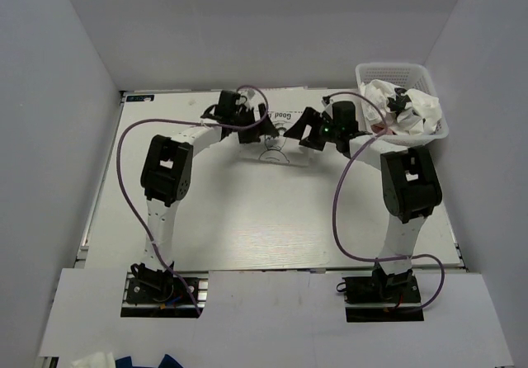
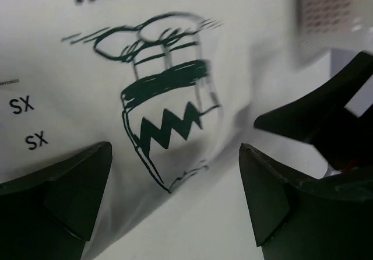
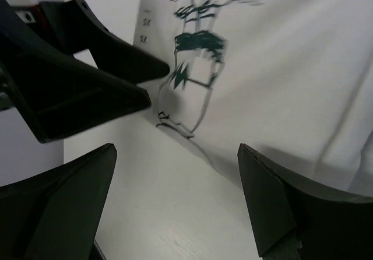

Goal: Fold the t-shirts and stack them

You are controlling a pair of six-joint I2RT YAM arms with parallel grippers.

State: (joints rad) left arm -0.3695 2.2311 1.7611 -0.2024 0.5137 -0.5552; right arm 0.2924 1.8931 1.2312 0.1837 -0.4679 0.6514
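The small letters are outside the fingers of my left gripper, so I need to move that gripper to the left in the top view next, then down onto the shirt's side by the letters.
A white t-shirt with a black printed graphic (image 1: pixel 279 122) lies flat on the table at the far middle. My left gripper (image 1: pixel 250 134) is open over its left part, and my right gripper (image 1: pixel 308 135) is open over its right part. In the left wrist view the graphic shirt (image 2: pixel 169 79) lies ahead of my open, empty left gripper (image 2: pixel 175 155), its hem between the jaws. In the right wrist view the same shirt (image 3: pixel 280 67) lies ahead of my open, empty right gripper (image 3: pixel 178 155). More crumpled white t-shirts (image 1: pixel 408 108) fill the basket.
A white plastic lattice basket (image 1: pixel 388 73) stands at the back right corner of the white table (image 1: pixel 272 219). White walls close in the left, back and right. The right gripper (image 2: pixel 326 126) shows in the left wrist view, and the left gripper (image 3: pixel 76 73) in the right wrist view.
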